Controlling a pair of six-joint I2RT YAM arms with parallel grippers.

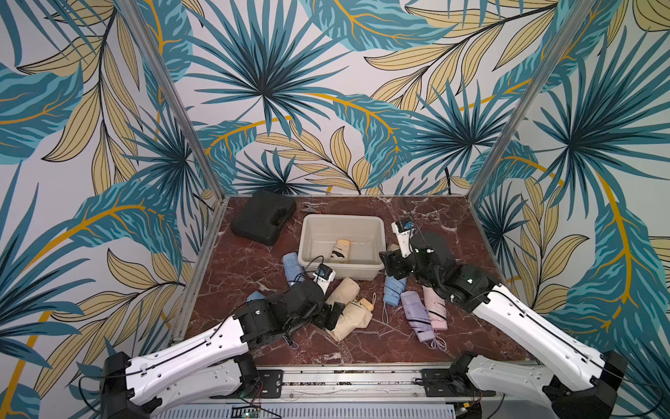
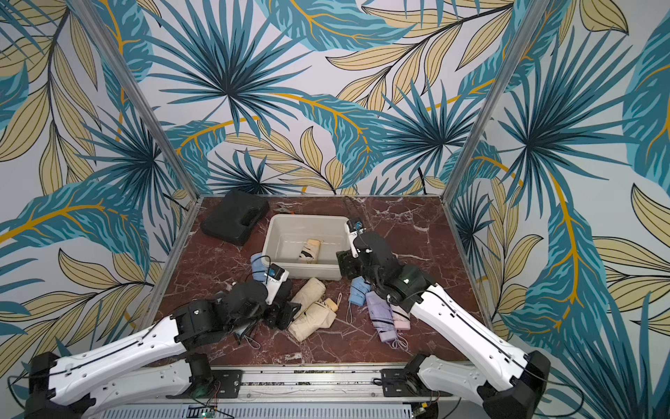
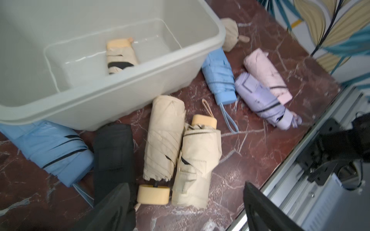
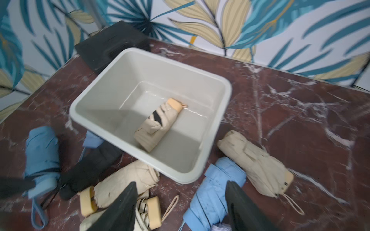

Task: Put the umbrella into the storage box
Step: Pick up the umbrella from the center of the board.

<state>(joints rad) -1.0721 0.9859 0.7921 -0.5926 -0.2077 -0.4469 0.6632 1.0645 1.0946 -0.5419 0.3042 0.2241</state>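
Note:
My left gripper moves down around the nearer beige umbrella, its cloth body [image 1: 350, 321] [image 3: 196, 166], and closes next, since bare table along one side leaves room for a finger.
The off-white storage box [image 1: 340, 217] [image 2: 308, 217] [image 3: 112, 104] [image 4: 178, 67] stands mid-table with one beige umbrella [image 1: 340, 250] [image 2: 311, 251] [image 3: 120, 58] [image 4: 158, 124] lying inside. Two beige umbrellas [image 1: 350, 308] [image 3: 166, 136] lie in front of it. My left gripper [image 1: 330, 315] [image 2: 282, 313] [image 3: 186, 210] is open and empty at their near ends. A blue umbrella [image 1: 393, 290] [image 4: 216, 192] lies by the box's front right corner. Above that corner my right gripper [image 1: 393, 263] [image 2: 346, 263] [image 4: 180, 208] hangs open, holding nothing.
Lilac [image 1: 417, 315] and pink [image 1: 435, 308] umbrellas lie right of the blue one. Two more blue umbrellas [image 1: 292, 266] and a black one [image 3: 114, 156] sit left of the box, and a beige one [image 4: 254, 164] on its right. A black case [image 1: 263, 217] is at back left.

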